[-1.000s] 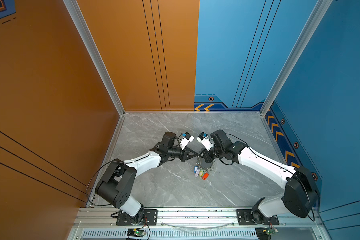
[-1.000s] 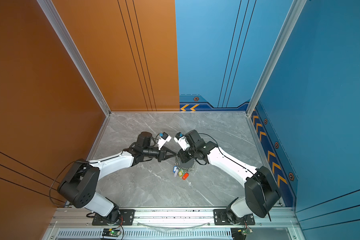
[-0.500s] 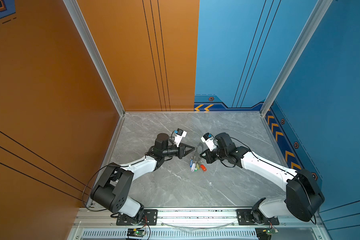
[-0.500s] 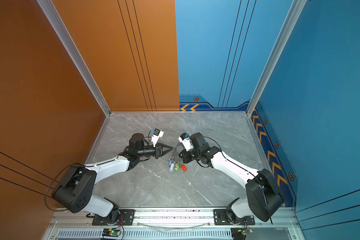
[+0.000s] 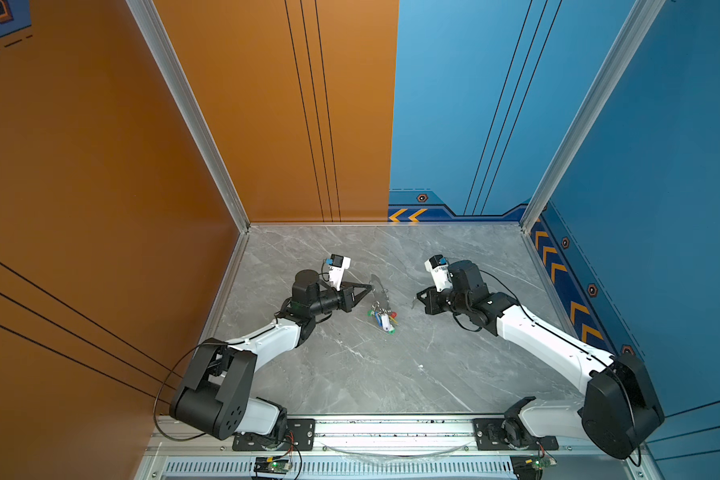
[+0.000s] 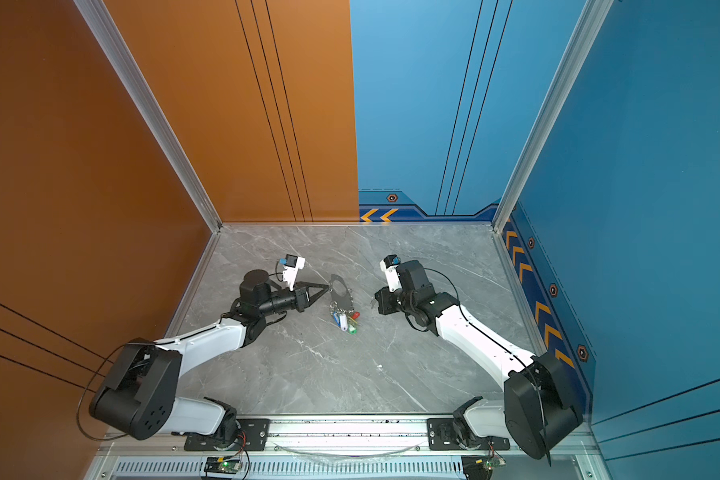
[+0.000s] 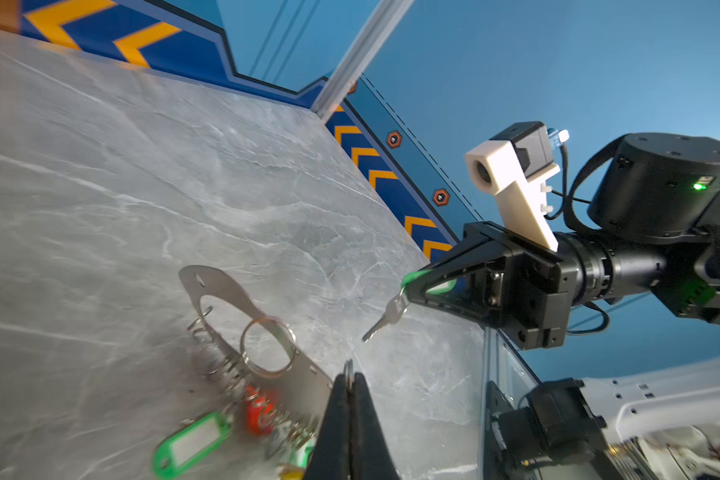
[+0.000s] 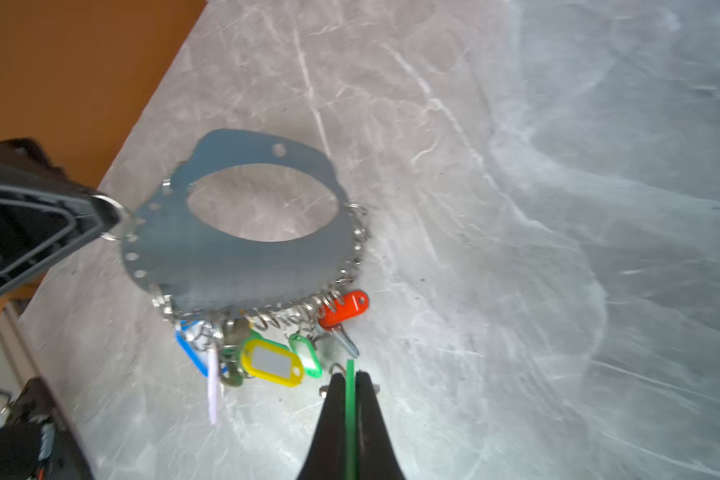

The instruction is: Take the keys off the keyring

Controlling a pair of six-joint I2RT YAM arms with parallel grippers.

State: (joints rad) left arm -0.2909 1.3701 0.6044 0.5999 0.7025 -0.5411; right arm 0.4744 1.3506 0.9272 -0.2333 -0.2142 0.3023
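One key is off the keyring point(image 5: 380, 289), so my left gripper will next go down to the marble below, toward the orange side panels, and release the ring.
My left gripper point(image 5: 370, 286) point(image 7: 348, 376) is shut on a small silver ring at the edge of the keyring point(image 5: 380, 289) point(image 6: 341, 291) point(image 8: 225, 266), a flat grey oval plate with a wide hole that hangs tilted from that grip. A bunch of keys point(image 5: 385, 319) point(image 6: 345, 319) with red, yellow, green and blue tags point(image 8: 271, 363) dangles from its lower edge onto the marble. My right gripper point(image 5: 417, 298) point(image 8: 350, 376) stands apart to the right, shut on a green tag point(image 7: 416, 276). A silver key point(image 7: 385, 319) hangs from that tag, free of the keyring.
The grey marble floor point(image 5: 391, 374) is walled by orange panels on the left and blue panels at the back and right. An aluminium rail point(image 5: 391, 428) with both arm bases runs along the front edge.
The two grippers, close together over the keyring a second ago, have drawn apart. The right one went right with the green-tagged key. The left one went left, still holding the keyring.
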